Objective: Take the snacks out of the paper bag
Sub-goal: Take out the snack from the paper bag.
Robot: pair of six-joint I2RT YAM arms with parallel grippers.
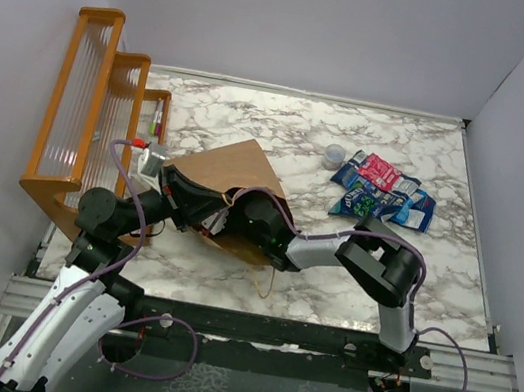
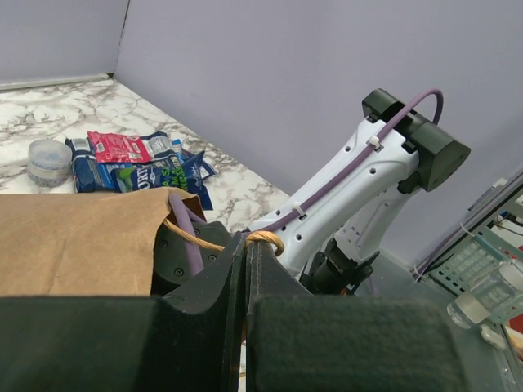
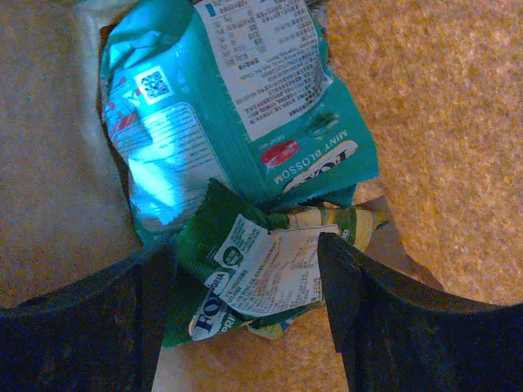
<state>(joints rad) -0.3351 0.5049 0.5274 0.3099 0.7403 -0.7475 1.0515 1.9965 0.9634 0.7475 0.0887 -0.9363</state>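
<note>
I will push my right gripper deeper into the bag and close it on the green packet's crumpled edge, because that edge is between its open fingers.
The brown paper bag lies on its side, mouth towards the arms. My left gripper is shut on the bag's thin twisted handle; the bag wall is on its left. My right arm reaches into the bag's mouth, so its gripper is hidden in the top view. In the right wrist view my right gripper is open inside the bag. Its fingers stand on either side of a crumpled green packet. A teal packet lies just beyond. Several snacks lie out on the table.
A small clear round cup stands left of the snack pile and also shows in the left wrist view. An orange wooden rack stands at the far left beside the bag. Grey walls close in the marble table.
</note>
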